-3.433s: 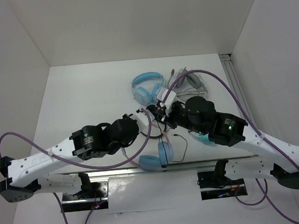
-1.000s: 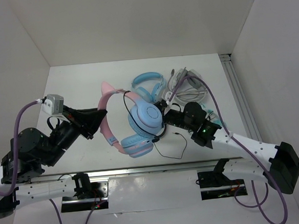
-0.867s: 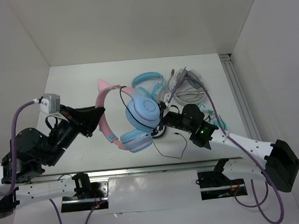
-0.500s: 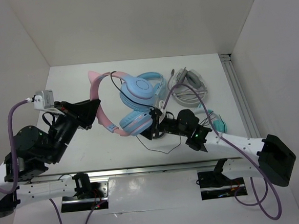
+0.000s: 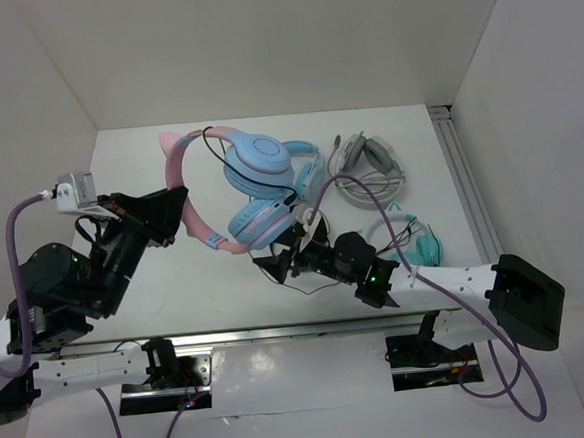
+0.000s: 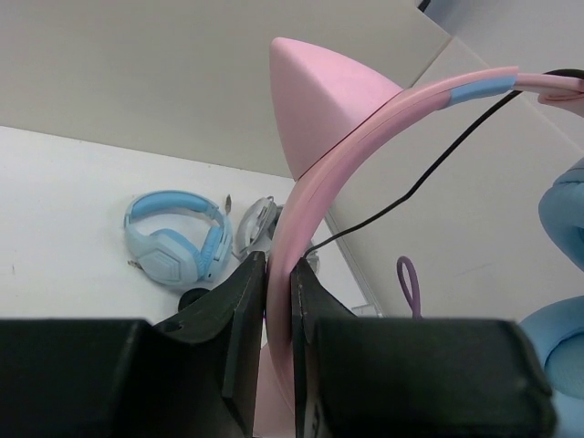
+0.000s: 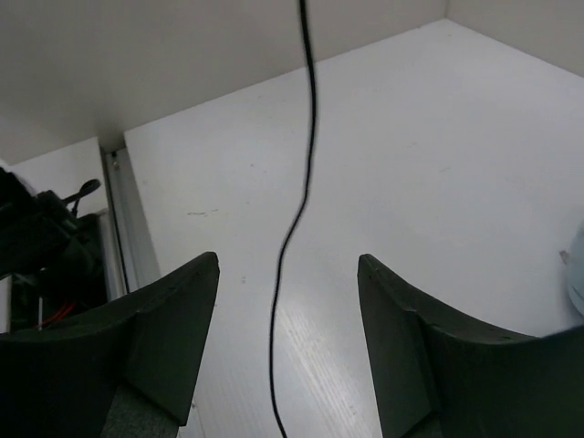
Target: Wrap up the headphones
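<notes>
The right gripper eases back and toward the left in the top view next and closes on the hanging cable, which already runs between its open fingers.
The headphones (image 5: 256, 162), a pink headband with cat ears and light blue cups, hang in the air over the table's left middle. My left gripper (image 5: 176, 213) is shut on the pink headband (image 6: 315, 196), which runs up between its fingers past a cat ear (image 6: 319, 100). My right gripper (image 5: 275, 263) sits low, just under the lower ear cup (image 5: 257, 224), and stands open. The thin black cable (image 7: 307, 137) hangs down between its fingers (image 7: 173, 310) and touches neither of them.
An all-light-blue pair (image 6: 173, 251) lies at the back, partly hidden behind the held headphones in the top view. Right of it is a grey-white pair (image 5: 368, 162), and nearer is a teal-and-white pair (image 5: 419, 240). A metal rail (image 5: 464, 167) runs along the right wall.
My left arm has carried the headphones up, back and to the left. My right gripper has slid left toward the near edge and opened wider, so the cable now hangs loose between its fingers.
</notes>
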